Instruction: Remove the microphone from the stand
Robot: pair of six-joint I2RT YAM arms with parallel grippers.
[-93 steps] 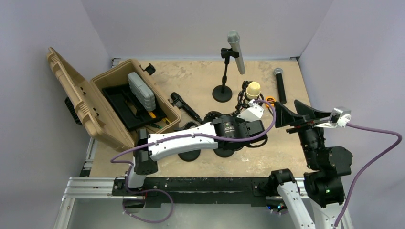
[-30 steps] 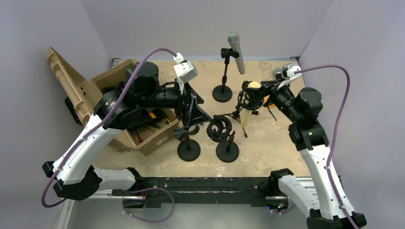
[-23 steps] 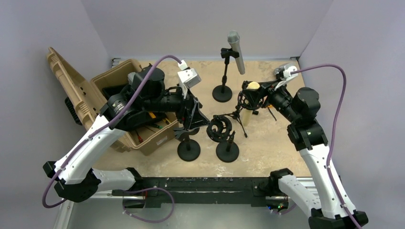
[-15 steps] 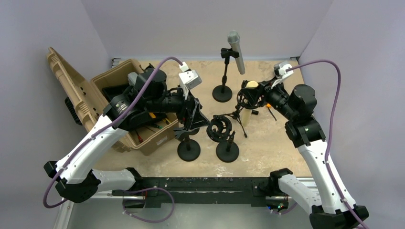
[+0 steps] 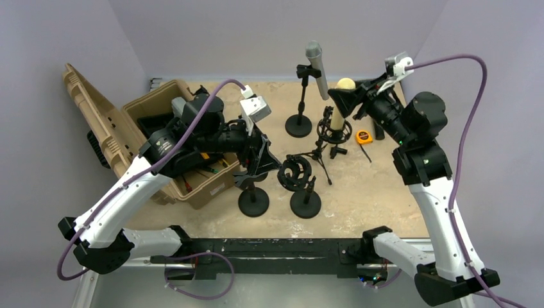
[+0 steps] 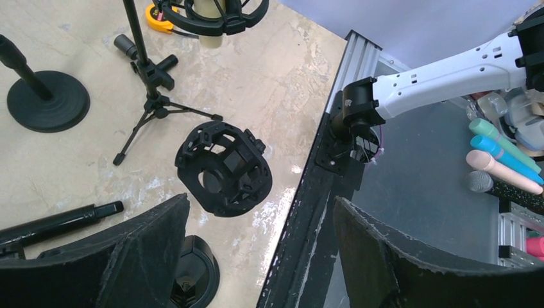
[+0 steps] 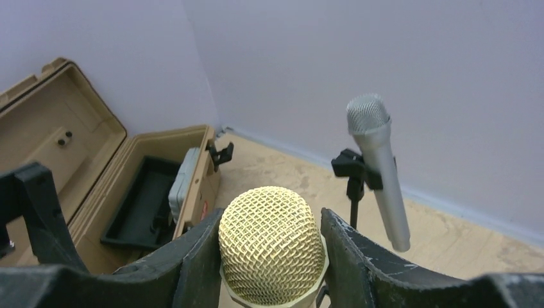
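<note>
My right gripper rises next, then goes outward and down to release the microphone on the tabletop beyond the tape measure, since the ring still surrounds the microphone's body.
A cream microphone with a gold mesh head (image 5: pixel 346 83) (image 7: pixel 272 242) is clamped at the head by my right gripper (image 5: pixel 345 96) (image 7: pixel 272 253), shut on it. It hangs tilted, high above the table. Its cream body (image 5: pixel 334 119) still runs down into the black shock-mount ring (image 5: pixel 328 132) of the small tripod stand (image 5: pixel 319 154). In the left wrist view the microphone's lower end (image 6: pixel 210 40) pokes out below that ring (image 6: pixel 238 14). My left gripper (image 5: pixel 263 160) (image 6: pixel 256 256) hangs open and empty to the left, above an empty shock mount (image 6: pixel 224 168).
A silver microphone (image 5: pixel 317 67) (image 7: pixel 378 167) sits clipped on a tall round-base stand at the back. An open tan toolbox (image 5: pixel 163 102) stands at the left. Two black round bases (image 5: pixel 254 201) (image 5: pixel 305 204) are near the front. A yellow tape measure (image 5: pixel 363 136) lies right of the tripod.
My right gripper closed on the microphone's head and raised it up and back, pulling the body partway up through the ring. The left arm rose and its gripper opened.
</note>
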